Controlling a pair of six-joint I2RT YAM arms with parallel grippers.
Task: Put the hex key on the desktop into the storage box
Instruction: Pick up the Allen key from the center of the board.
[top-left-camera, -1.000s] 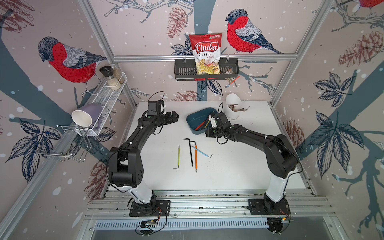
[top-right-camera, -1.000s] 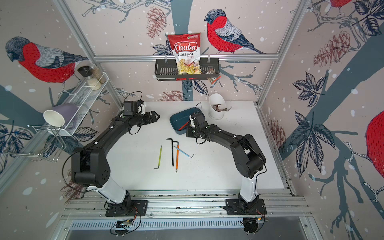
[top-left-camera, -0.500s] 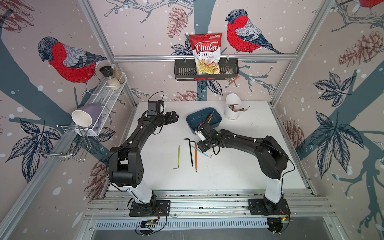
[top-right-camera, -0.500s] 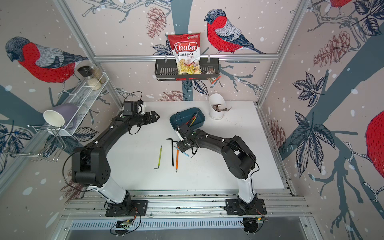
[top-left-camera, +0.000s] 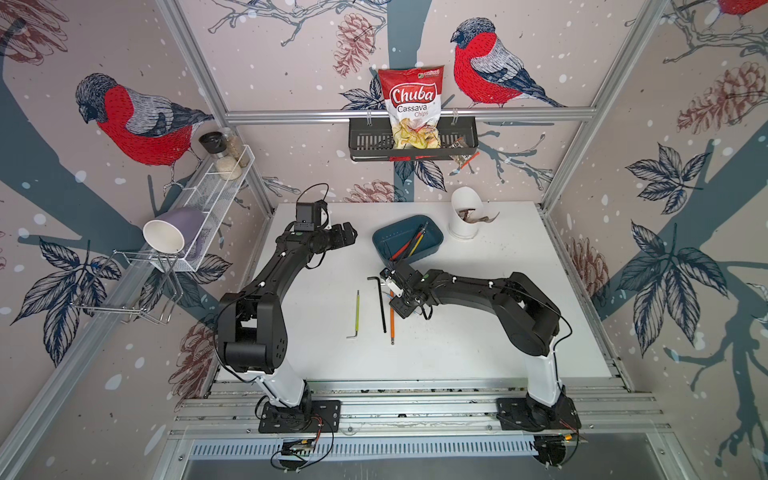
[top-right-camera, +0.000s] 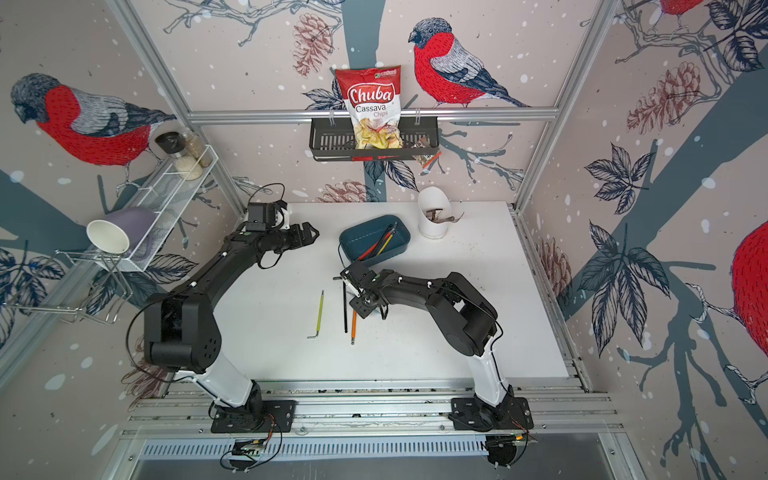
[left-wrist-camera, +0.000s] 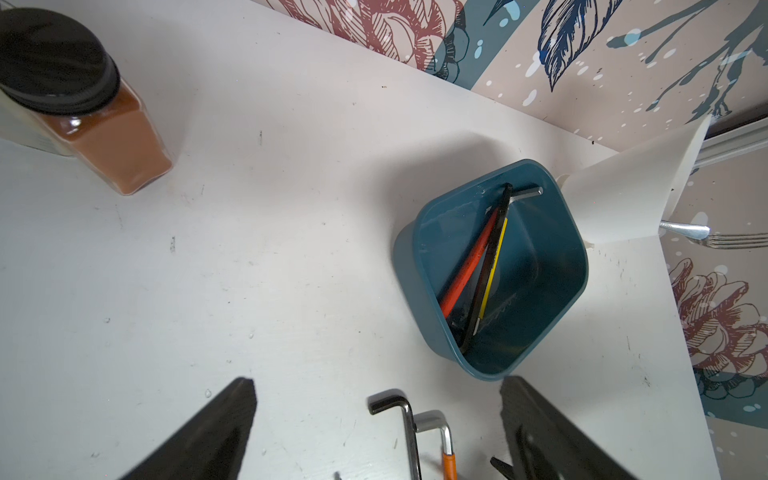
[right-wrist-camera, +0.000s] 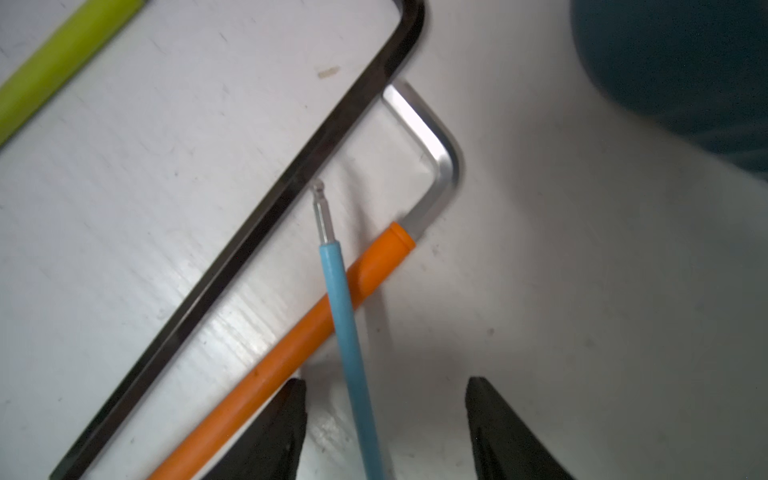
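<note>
The right gripper moves slightly toward the orange key (right-wrist-camera: 291, 340) next and closes on the blue key's body (right-wrist-camera: 364, 416), since its open fingers are already on either side of the blue key.
On the white desktop (top-left-camera: 478, 332) lie a green hex key (top-left-camera: 356, 309), a black one (top-left-camera: 381, 305) and an orange one (top-left-camera: 391, 324). A blue hex key (right-wrist-camera: 349, 340) rests across the orange key (right-wrist-camera: 291, 340). My right gripper (top-left-camera: 394, 289) hangs low over them, open, and in the right wrist view its jaws (right-wrist-camera: 385, 381) straddle the blue key without touching it. The teal storage box (top-left-camera: 432, 243) behind holds several keys. My left gripper (top-left-camera: 347, 237) stands open and empty left of the box, with the box wall (left-wrist-camera: 409, 266) ahead of it.
A white cup (top-left-camera: 463, 216) stands just right of the box. A brown spice jar (left-wrist-camera: 83, 104) sits near the back left. The black wall basket (top-left-camera: 365, 141) with a chips bag hangs at the back, and a wire shelf (top-left-camera: 216, 187) on the left wall.
My right gripper was shut over the storage box, opened and left a key in it. It then came back toward me and now sits low over the blue key. The left arm is still.
</note>
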